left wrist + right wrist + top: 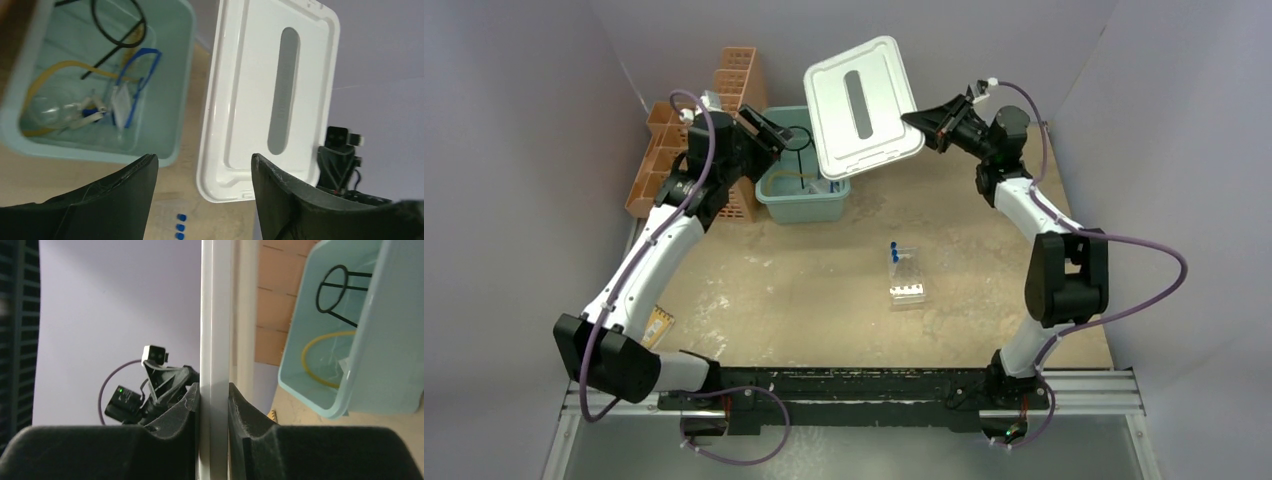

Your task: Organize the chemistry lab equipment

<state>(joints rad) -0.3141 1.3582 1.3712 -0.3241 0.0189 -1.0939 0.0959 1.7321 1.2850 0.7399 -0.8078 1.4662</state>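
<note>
Next, my right gripper brings the lid down and to the left in the top view onto the teal bin's open top (800, 161) (334, 337), then releases it, since the bin's contents lie uncovered.
A white lid (862, 105) hangs tilted in the air over the right rim of the teal bin (799, 210). My right gripper (921, 122) is shut on its right edge, and in the right wrist view the fingers (214, 390) pinch the lid's thin edge (215, 340). My left gripper (774, 135) stands open beside the bin's left side, nothing between its jaws (204, 162). Inside the bin (182, 75) lie a black wire ring (117, 22), an amber hose (65, 65), blue-framed goggles (142, 75) and glassware (45, 110). A clear tube rack (907, 280) with blue-capped tubes (893, 250) sits mid-table.
An orange lattice basket rack (734, 80) stands at the back left, close behind my left arm. A small orange notepad (659, 325) lies near the left arm's base. Grey walls close in the table on the left, back and right.
</note>
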